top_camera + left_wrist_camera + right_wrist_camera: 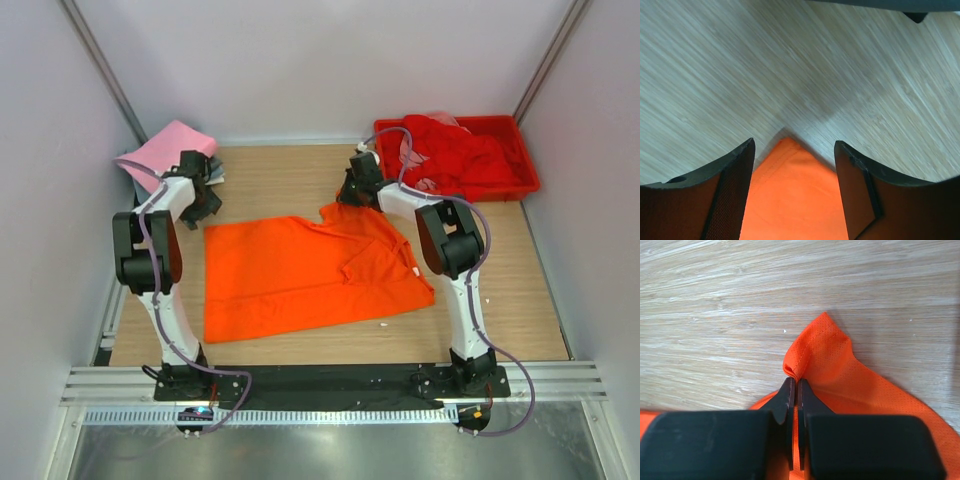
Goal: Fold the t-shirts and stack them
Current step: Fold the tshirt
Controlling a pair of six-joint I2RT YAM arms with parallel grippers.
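Note:
My right gripper should next carry the pinched tip back over the shirt's near part by the white tag (388, 288) and let go, since that part lies spread flat behind my right gripper.
The bright orange t-shirt (300, 275) lies spread on the wooden table. My left gripper (205, 215) is open just above its far left corner, which shows between the jaws in the left wrist view (792, 195). My right gripper (345, 200) is shut on the shirt's far right sleeve tip, the cloth pinched into a fold (815, 355) between the fingers (785, 402). A pink t-shirt (170, 148) lies at the far left. Red t-shirts (455, 150) are heaped in the red tray.
The red plastic tray (525, 170) stands at the far right corner. White walls close in the table on three sides. A black rail runs along the near edge by the arm bases.

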